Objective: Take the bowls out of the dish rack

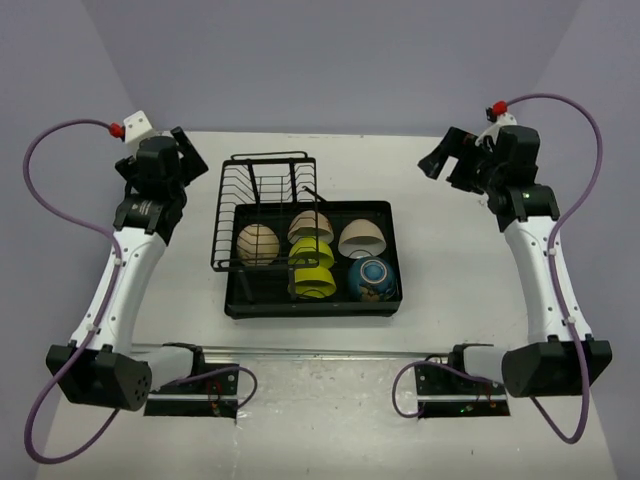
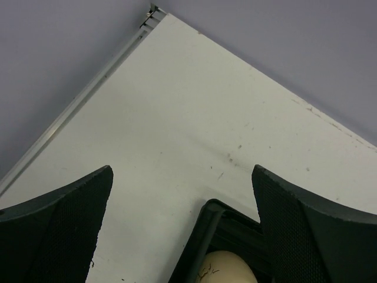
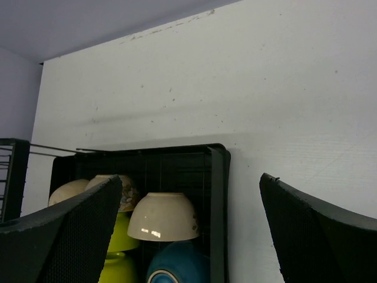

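Observation:
The bowl is below my right gripper and to its left in the top view. My right gripper should move back and down onto the cream-white bowl's near rim (image 1: 362, 254) (image 3: 160, 237) next.
The black dish rack (image 1: 262, 192) and its tray (image 1: 310, 309) sit mid-table. In the tray lie a tan bowl (image 1: 258, 244), a second tan bowl (image 1: 310, 225), a cream-white bowl (image 1: 362, 238), two lime-green bowls (image 1: 313, 253) (image 1: 316, 282) and a blue bowl (image 1: 373, 278). My left gripper (image 1: 190, 162) is open and empty, left of the rack; its view (image 2: 182, 168) shows a tray corner (image 2: 203, 236) and a tan bowl (image 2: 227, 268). My right gripper (image 1: 442, 160) is open and empty, right of the tray; its view (image 3: 190, 177) shows the cream-white bowl (image 3: 164, 215) and blue bowl (image 3: 182, 262).
The white table (image 1: 450, 270) has bare surface on both sides of the tray. Purple walls stand behind and at the sides. Purple cables loop off both arms. The table's far edge (image 2: 88, 88) shows in the left wrist view.

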Controlling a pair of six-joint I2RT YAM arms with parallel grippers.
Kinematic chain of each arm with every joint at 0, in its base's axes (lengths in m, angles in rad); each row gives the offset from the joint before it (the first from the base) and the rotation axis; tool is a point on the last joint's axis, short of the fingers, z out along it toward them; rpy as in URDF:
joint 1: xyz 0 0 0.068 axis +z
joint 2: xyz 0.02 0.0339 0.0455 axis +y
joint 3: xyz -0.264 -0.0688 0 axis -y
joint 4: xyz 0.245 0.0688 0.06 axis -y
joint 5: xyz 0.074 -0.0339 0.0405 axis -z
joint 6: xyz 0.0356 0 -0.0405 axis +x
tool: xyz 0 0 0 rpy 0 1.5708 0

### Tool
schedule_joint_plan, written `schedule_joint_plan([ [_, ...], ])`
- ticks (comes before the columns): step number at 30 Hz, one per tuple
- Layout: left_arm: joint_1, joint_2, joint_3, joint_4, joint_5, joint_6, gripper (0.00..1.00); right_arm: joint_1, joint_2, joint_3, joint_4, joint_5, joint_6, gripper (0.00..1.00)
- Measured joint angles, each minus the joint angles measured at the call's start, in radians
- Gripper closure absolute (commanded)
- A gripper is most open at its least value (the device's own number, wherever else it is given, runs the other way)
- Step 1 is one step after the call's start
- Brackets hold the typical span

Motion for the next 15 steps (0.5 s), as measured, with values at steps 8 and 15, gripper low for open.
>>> schedule_joint_plan([
  [8,0.008,-0.005,0.073,-0.064,0.021,-0.018,0.0,0.206,0.106,0.144,-0.011,0.003,-0.059,0.01],
  [15,0.008,0.014,0.072,-0.147,0.01,-0.023,0.0,0.254,-0.055,-0.163,0.21,-0.032,0.194,0.01],
])
